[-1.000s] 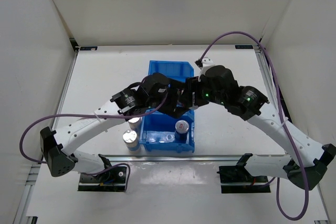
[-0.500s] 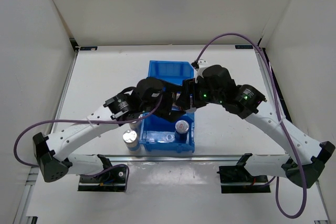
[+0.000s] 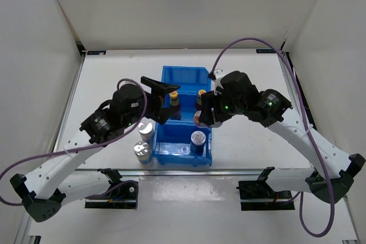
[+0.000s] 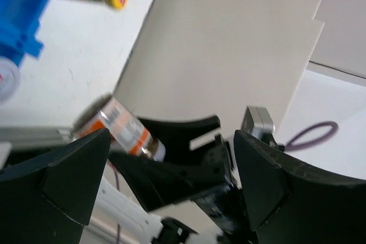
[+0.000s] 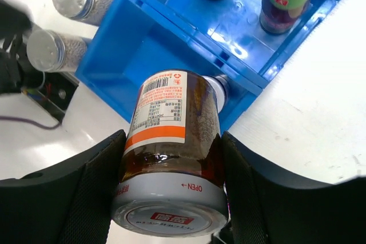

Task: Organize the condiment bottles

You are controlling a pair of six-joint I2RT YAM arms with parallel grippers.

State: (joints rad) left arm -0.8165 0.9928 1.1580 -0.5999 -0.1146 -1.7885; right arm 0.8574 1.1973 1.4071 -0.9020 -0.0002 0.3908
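The open space beside the white-capped shaker [image 3: 198,139] is in the blue bin's near section, so my right gripper should move back toward the silver-capped shakers, then down there.
My right gripper [image 3: 201,117] is shut on a stubby brown shaker [image 5: 171,147] with a red-marked silver cap, held tilted over the right rim of the blue bin [image 3: 171,141]. It also shows in the left wrist view [image 4: 123,130]. My left gripper [image 3: 166,98] is open and empty, raised over the bin's left side. Two slim dark bottles with yellow caps [image 3: 173,100] [image 3: 201,95] stand in the bin's middle compartment. A white-capped shaker [image 3: 198,139] stands in the near compartment. Two silver-capped shakers [image 3: 146,131] [image 3: 142,152] stand on the table just left of the bin.
White walls enclose the table on three sides. The bin's far compartment [image 3: 186,75] holds nothing. The two arms stand close together over the bin. Purple cables loop beside each arm.
My left gripper has pulled up and to the left, away from the bin's middle, uncovering the two slim bottles. My right gripper has kept its hold on the shaker and shifted slightly.
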